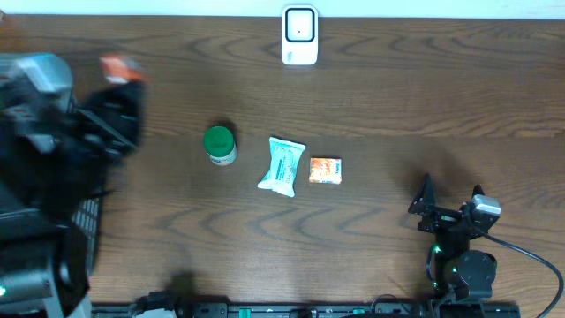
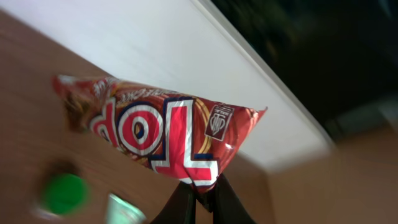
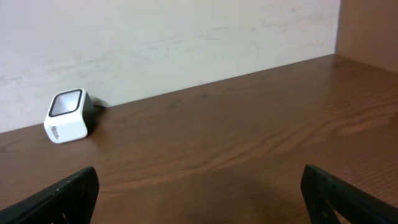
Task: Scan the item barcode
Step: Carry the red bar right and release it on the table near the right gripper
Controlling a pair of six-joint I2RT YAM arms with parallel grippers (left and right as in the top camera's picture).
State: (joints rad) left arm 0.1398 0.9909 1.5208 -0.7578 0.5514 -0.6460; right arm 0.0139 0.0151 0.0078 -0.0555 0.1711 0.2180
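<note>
My left gripper next swings past the orange box, down to release the packet (image 1: 119, 67), since bare tabletop lies below, to its right in the overhead view.
My left gripper (image 2: 202, 193) is shut on the lower edge of a red snack packet (image 2: 165, 134) with white and blue lettering, held up in the air. Overhead, that packet (image 1: 119, 67) shows as a blurred orange-red patch at the far left, above the table, with the left arm (image 1: 97, 124) under it. The white barcode scanner (image 1: 299, 35) stands at the table's back edge, also seen as the scanner (image 3: 68, 116) in the right wrist view. My right gripper (image 1: 452, 200) rests open at the front right, nothing between its fingers (image 3: 62, 196).
On the table's middle lie a green-capped bottle (image 1: 220, 144), a pale teal pouch (image 1: 282, 165) and a small orange box (image 1: 325, 170). The bottle's green cap (image 2: 64, 193) and the pouch (image 2: 124, 210) show blurred below the packet. A white wall (image 3: 168, 37) runs behind the scanner.
</note>
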